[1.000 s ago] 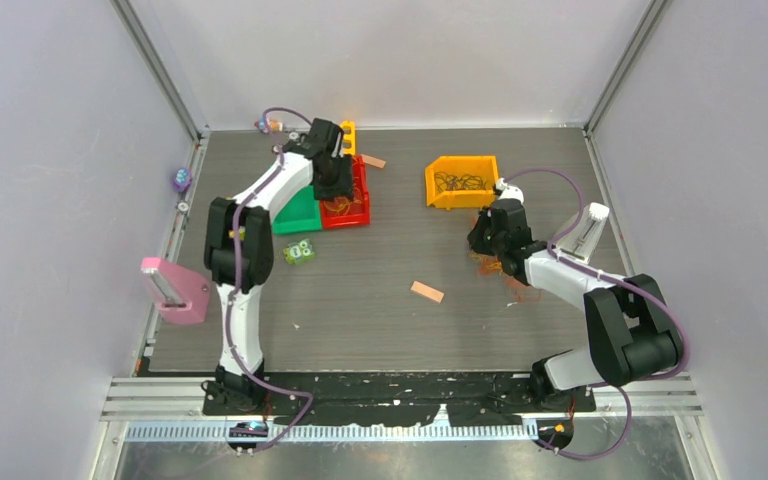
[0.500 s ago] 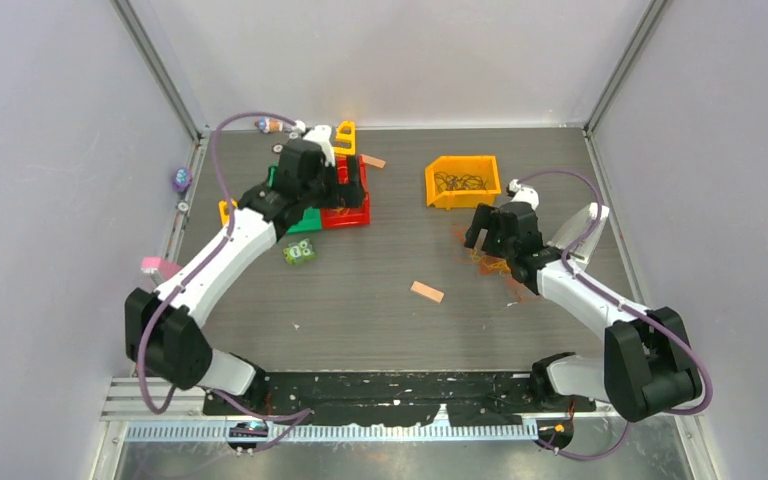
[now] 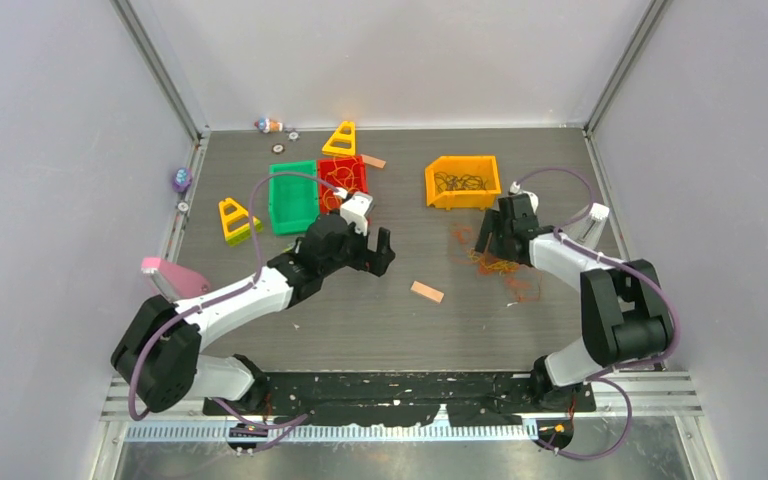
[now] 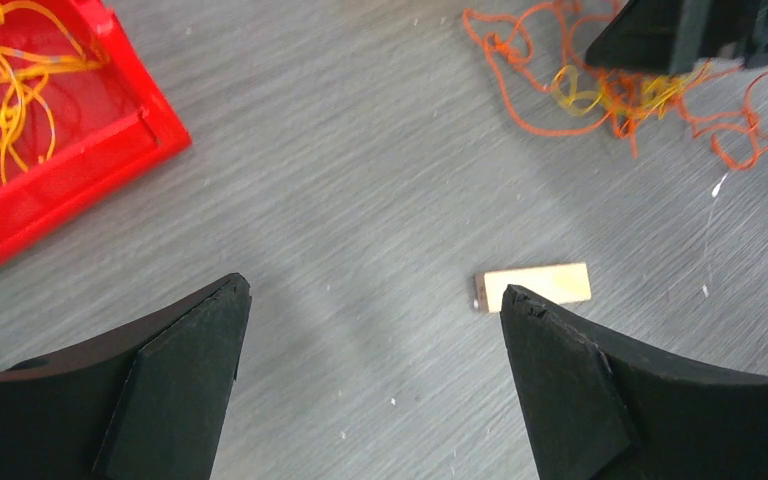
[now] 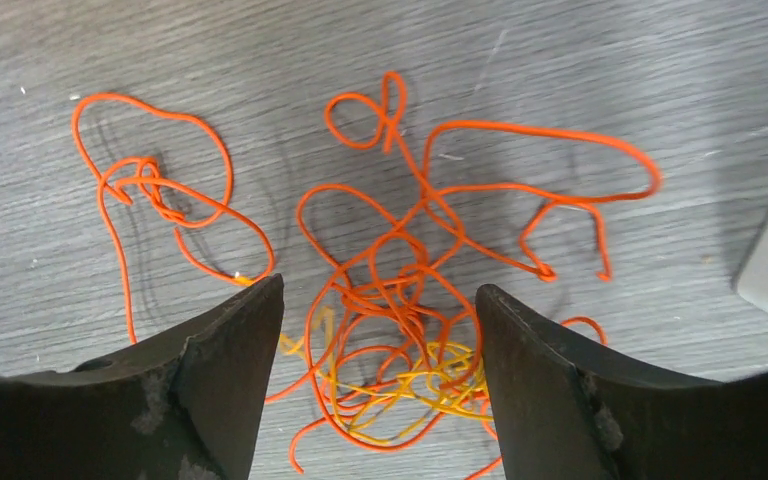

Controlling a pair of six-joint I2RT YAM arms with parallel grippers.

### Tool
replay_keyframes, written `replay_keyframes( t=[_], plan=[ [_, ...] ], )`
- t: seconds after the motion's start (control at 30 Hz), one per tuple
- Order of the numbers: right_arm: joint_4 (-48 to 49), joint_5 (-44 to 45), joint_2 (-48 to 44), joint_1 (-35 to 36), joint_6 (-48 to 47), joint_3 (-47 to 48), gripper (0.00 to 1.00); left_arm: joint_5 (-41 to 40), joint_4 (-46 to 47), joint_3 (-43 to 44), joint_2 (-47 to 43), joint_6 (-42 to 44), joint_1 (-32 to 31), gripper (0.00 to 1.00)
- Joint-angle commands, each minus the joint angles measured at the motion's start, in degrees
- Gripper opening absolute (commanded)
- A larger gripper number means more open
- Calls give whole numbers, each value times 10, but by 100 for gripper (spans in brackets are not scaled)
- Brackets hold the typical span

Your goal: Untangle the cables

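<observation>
My left gripper should next go to the right in the top view and down onto the orange loop, which lies below it, clear of yellow cables.
A tangle of orange and yellow cables lies on the table at the right. My right gripper hovers just over it, open. In the right wrist view its jaws straddle the knotted middle of the tangle without pinching it. More yellow cables lie in the red bin. Dark cables fill the yellow bin. My left gripper stands open and empty over bare table near the middle. Its view shows the red bin's corner and the tangle ahead.
A small wooden block lies between the arms, close to my left gripper's right finger. A green bin stands beside the red one. Yellow triangle pieces, a tan chip and a pink object lie at the back and left.
My left arm swung away from the red bin to the table's middle and its gripper opened. My right gripper opened and shifted slightly back over the tangle.
</observation>
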Motion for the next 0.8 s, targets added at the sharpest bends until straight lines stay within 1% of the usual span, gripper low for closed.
replay_keyframes(
  t=[0.0, 0.03, 0.07, 0.1, 0.13, 0.17, 0.2, 0.23, 0.27, 0.33, 0.43, 0.5, 0.63, 0.77],
  plan=[
    [-15, -24, 33, 14, -14, 36, 70, 22, 135, -23, -6, 13, 1, 96],
    [-14, -30, 38, 17, -13, 38, 61, 22, 142, -27, -4, 11, 1, 96],
    [-14, -42, 45, 23, -12, 42, 56, 23, 139, -26, -4, 12, 1, 96],
    [-12, -49, 49, 26, -9, 43, 47, 24, 135, -24, -3, 13, 0, 96],
    [-9, -64, 49, 37, -7, 45, 34, 24, 134, -23, -1, 14, 1, 96],
    [-4, -71, 48, 43, -4, 46, 29, 27, 134, -21, 1, 15, 1, 96],
    [-1, -81, 47, 58, -2, 47, 20, 33, 133, -19, 6, 14, 1, 96],
    [6, -84, 41, 65, 2, 47, 18, 40, 132, -14, 16, 14, 1, 96],
    [7, -87, 39, 77, 4, 48, 13, 50, 130, -7, 26, 12, 1, 96],
    [9, -112, 31, 91, 9, 49, 7, 67, 106, 17, 52, 2, 1, 96],
    [12, -122, 6, 101, 15, 36, 5, 96, 67, 61, 98, -9, 1, 91],
    [14, -119, -18, 102, 18, 21, 5, 115, 49, 92, 125, -20, 1, 90],
    [25, -129, -64, 102, 17, -10, 5, 151, -23, 166, 186, -32, -4, 88],
    [27, -139, -77, 102, 15, -20, 5, 155, -81, 220, 233, -18, -25, 88]
  ],
)
